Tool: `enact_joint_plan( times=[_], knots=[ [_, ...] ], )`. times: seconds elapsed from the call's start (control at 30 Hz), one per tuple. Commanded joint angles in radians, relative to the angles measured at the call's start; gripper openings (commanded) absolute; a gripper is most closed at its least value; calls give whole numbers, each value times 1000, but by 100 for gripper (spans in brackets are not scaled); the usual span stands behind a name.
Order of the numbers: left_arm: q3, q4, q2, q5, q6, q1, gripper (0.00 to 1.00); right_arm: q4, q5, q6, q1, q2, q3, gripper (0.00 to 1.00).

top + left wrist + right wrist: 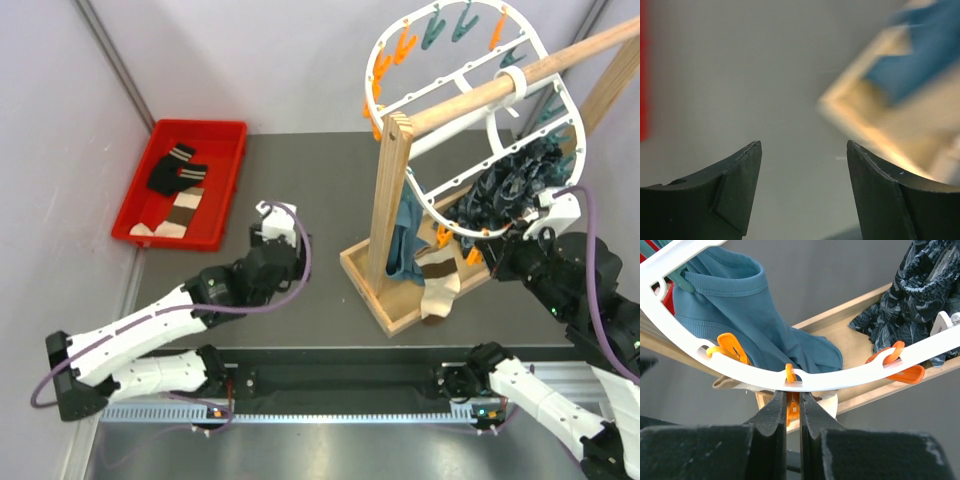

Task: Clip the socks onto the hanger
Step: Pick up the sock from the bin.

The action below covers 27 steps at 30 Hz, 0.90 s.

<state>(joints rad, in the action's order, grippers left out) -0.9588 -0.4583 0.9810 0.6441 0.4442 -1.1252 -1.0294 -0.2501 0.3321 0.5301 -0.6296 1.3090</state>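
The black sock's fold lies below the left gripper and to its left in the top view, so the gripper should move across the table and down onto it.
The white hanger leans on a wooden pole, and its lower rim crosses the right wrist view. My right gripper is shut on an orange peg just under that rim. A brown and cream sock hangs there over the wooden base. Three more socks lie in the red tray: two black ones with striped cuffs and a banded brown one. Between the tray and the rack, my left gripper stands open over the bare table; nothing is between its fingers.
A wooden post and pole carry the hanger above a wooden base tray. A blue garment and a dark patterned cloth hang from other pegs. Grey walls close in at the left and the back.
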Motion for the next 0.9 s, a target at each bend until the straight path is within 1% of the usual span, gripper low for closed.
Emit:
enact_joint_plan(
  times=[0.0,0.03,0.07,0.1,0.13,0.17,0.2,0.23,0.3,0.33,0.37,0.4,0.43,0.47,0.5,0.53,0.57,0.6,0.67,0.77,0.87],
  knots=[
    [-27,-289,51,111,-4,157,74,29,3,-19,10,4,-5,0],
    [-58,-316,77,112,-16,250,75,26,2,-19,10,2,-5,0],
    [-69,-313,108,120,-59,292,75,28,3,-21,10,4,-7,0],
    [-80,-309,172,141,-88,335,76,28,5,-21,10,5,-8,0],
    [-95,-281,209,156,-119,416,78,29,5,-19,10,7,-13,0],
    [-104,-261,246,172,-174,459,78,31,6,-19,10,7,-14,0],
    [-124,-229,318,195,-199,503,79,31,9,-19,10,4,-16,0],
    [-138,-195,353,187,-222,603,79,31,9,-21,10,4,-16,0],
    [-181,-102,439,114,-251,704,78,31,17,-24,10,1,-14,0],
    [-204,-53,462,4,-284,804,78,31,18,-25,10,2,-11,0],
    [-221,28,485,-51,-286,855,78,31,25,-25,10,2,-10,0],
    [-250,33,543,-113,-279,902,77,31,31,-25,8,1,-8,0],
    [-326,38,576,-232,-268,991,76,31,32,-25,11,1,-7,0],
    [-362,47,609,-256,-265,1027,74,26,35,-27,11,2,-5,0],
    [-397,53,672,-265,-251,1079,74,23,35,-28,10,2,-4,0],
    [-464,67,703,-291,-240,1105,74,22,35,-30,10,4,-7,0],
    [-486,82,729,-337,-240,1117,72,20,35,-28,10,5,-8,0],
    [-504,146,773,-339,-248,1160,72,20,35,-28,10,10,-14,0],
    [-526,219,833,-319,-308,1179,72,22,43,-25,10,14,-19,0],
    [-525,328,895,-290,-364,1205,72,29,55,-22,11,21,-25,0],
    [-497,435,930,-351,-383,1237,72,28,58,-28,10,19,-39,0]
  ],
)
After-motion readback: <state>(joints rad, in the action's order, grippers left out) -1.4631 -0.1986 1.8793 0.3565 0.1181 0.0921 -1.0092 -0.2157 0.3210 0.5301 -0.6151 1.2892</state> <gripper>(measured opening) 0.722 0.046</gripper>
